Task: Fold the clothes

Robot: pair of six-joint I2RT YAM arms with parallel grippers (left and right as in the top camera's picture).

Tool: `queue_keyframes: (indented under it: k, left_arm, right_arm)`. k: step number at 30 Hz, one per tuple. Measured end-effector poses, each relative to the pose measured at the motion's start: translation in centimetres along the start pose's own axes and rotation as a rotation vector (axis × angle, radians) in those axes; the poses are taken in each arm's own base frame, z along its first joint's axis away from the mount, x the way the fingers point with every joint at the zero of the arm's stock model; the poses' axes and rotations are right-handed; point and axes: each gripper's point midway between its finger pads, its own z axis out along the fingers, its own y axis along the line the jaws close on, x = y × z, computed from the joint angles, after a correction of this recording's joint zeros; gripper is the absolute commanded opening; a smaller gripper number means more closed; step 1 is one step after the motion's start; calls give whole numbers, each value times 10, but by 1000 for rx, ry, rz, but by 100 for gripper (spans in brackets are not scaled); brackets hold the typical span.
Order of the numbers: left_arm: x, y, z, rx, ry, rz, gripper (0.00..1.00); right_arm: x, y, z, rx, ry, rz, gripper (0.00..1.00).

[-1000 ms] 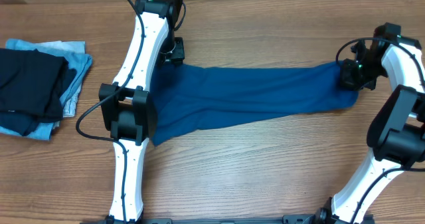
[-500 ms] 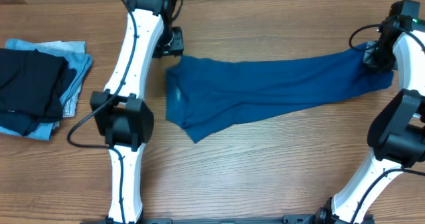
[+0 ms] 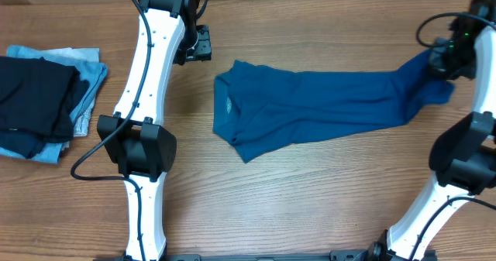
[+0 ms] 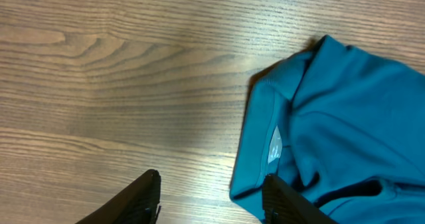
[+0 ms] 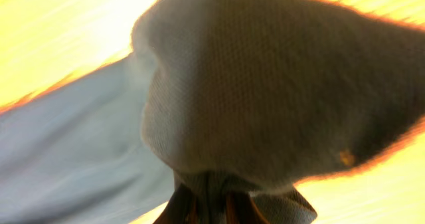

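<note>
The pair of trousers is lying stretched out long, so my right gripper will next carry its bunched end over the trousers' middle point(image 3: 324, 104) toward the waist end.
The deep-blue pair of trousers lies stretched across the middle of the table, its waist end point(image 3: 229, 106) at the left. Its right end rises to my right gripper point(image 3: 446, 60), which is shut on a bunch of the fabric at the far right. The right wrist view is filled by the gathered cloth point(image 5: 265, 84) pinched in my right gripper point(image 5: 207, 207). My left gripper point(image 3: 198, 44) hovers at the back left, apart from the trousers. In the left wrist view the left gripper point(image 4: 211, 197) is open over bare wood, with the trousers' waist edge point(image 4: 265, 137) beside its right finger.
A folded black garment point(image 3: 35, 98) rests on a pale light-blue one point(image 3: 91, 83) at the table's left edge. Both white arms reach in from the front edge, the left one point(image 3: 151, 98) running past the trousers' left side.
The right gripper has drawn the trousers to the right and toward the back. The left gripper has let go, opened wider and pulled away; the waist end has slid right.
</note>
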Motion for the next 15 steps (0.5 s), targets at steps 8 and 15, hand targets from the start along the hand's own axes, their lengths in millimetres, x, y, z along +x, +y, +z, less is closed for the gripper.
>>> queue_keyframes:
  k: [8,15]
  left_arm:
    - [-4,-2,0,6,-17,-1,59]
    - [-6,3,0,5,-18,-11,63]
  right_arm:
    - [42,133,-4,-143,81,-254,4]
    - [101,175,44,-118,223,-389,4]
